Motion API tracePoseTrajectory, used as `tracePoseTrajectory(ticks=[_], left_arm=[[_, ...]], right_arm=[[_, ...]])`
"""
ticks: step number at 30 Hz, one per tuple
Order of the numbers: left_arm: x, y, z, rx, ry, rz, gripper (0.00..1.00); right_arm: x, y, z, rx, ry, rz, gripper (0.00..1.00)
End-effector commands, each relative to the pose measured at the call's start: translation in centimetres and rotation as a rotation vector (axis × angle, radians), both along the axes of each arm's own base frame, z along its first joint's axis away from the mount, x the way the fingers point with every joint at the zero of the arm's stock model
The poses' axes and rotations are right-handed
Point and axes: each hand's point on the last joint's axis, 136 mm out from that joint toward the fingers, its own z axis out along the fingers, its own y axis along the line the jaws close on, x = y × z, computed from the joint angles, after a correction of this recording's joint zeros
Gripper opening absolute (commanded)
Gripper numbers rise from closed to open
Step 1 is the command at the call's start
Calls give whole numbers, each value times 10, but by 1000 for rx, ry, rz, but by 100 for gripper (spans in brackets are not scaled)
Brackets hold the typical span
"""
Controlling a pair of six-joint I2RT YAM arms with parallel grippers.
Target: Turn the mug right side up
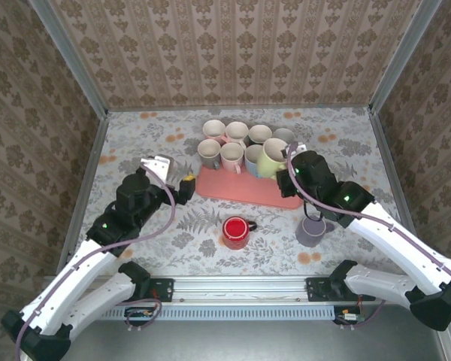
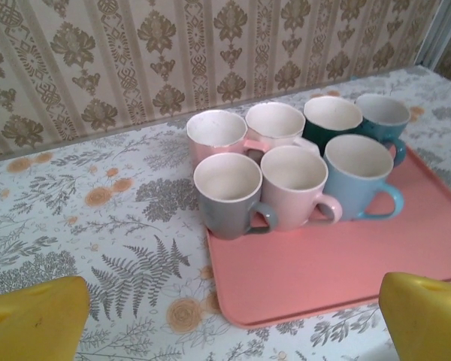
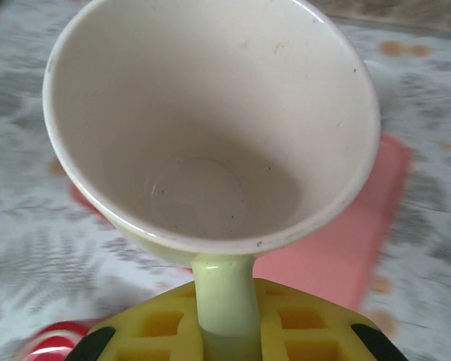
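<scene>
The yellow-green mug already has its opening up, and the robot's right gripper should next lower it onto the tray's free spot beside the blue mug, then let go of the yellow-green mug's handle.
My right gripper (image 1: pixel 289 167) (image 3: pixel 225 325) is shut on the handle of a pale yellow-green mug (image 1: pixel 271 157) (image 3: pixel 210 128). The mug's white inside faces the right wrist camera, and from above its mouth points up. It is over the right end of the pink tray (image 1: pixel 240 192); whether it rests on the tray I cannot tell. My left gripper (image 1: pixel 173 174) (image 2: pixel 229 331) stands open just left of the tray, with nothing between its yellow fingertips (image 2: pixel 34 320).
Several mugs (image 2: pixel 293 184) stand mouth up in a cluster at the back of the tray (image 2: pixel 323 278). A red mug (image 1: pixel 235 232) sits on the table in front of the tray. A grey-purple mug (image 1: pixel 312 229) stands to its right, under the right arm.
</scene>
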Motion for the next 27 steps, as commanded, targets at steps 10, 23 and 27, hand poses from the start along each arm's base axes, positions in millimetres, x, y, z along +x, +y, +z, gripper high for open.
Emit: tracePoseTrajectory(ticks=[10,23,27], left_arm=[[-13,-7,1,-22,-68,-88,100],[-18,-13,-2,-9,-78,-121,100],[-19,-15,-3,-13,-79,-130,100]], right_arm=[[18,-53,-17,-198,-89,-236,0],[51,-26,-99,-132,-24,-252,0],[64,-26,-119,-153,-19,-275,0]])
